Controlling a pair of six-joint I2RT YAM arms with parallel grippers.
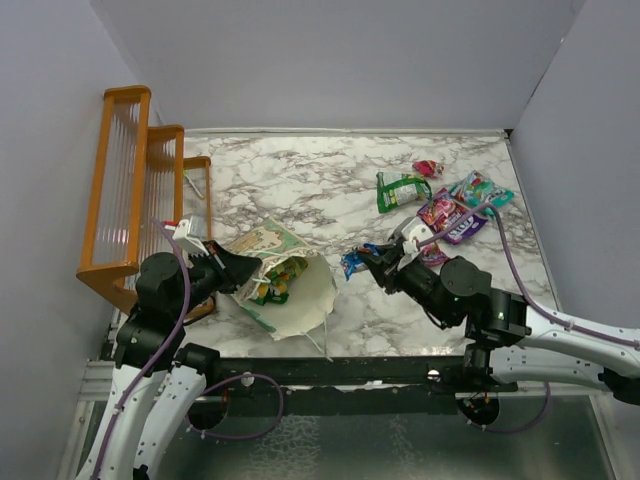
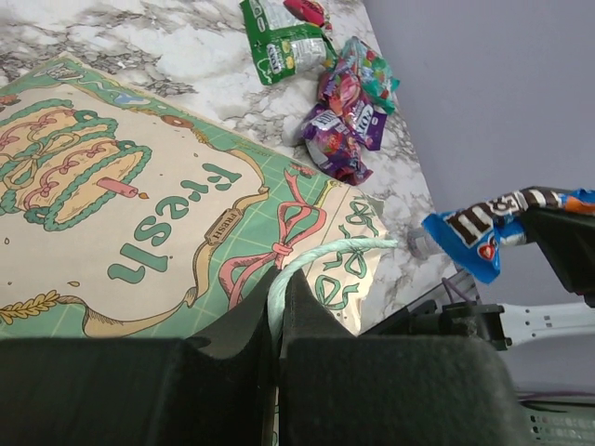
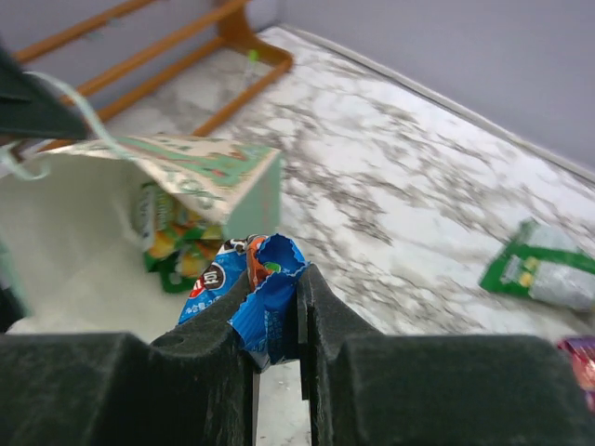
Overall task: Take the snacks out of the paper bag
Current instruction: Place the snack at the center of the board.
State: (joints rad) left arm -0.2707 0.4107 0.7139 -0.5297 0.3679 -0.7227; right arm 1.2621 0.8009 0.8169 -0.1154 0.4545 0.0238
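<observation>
The blue packet will go next, in my right gripper, away from the bag's opening and down beside the pink-purple packets.
The mint-green paper bag (image 1: 262, 243) lies on its side with its white mouth open toward the right. My left gripper (image 1: 243, 269) is shut on the bag's string handle (image 2: 316, 255), and the printed front panel (image 2: 139, 204) lies under it. A green-yellow packet (image 1: 279, 279) lies inside the bag's mouth and also shows in the right wrist view (image 3: 167, 237). My right gripper (image 1: 373, 262) is shut on a blue packet (image 3: 244, 290), held just right of the bag's mouth above the table. The blue packet also shows in the left wrist view (image 2: 483, 230).
Loose packets lie at the back right: green (image 1: 400, 190), small red (image 1: 428, 168), teal (image 1: 482, 189) and pink-purple (image 1: 446, 216). An orange wooden rack (image 1: 125, 180) stands along the left wall. Grey walls close in the marble table.
</observation>
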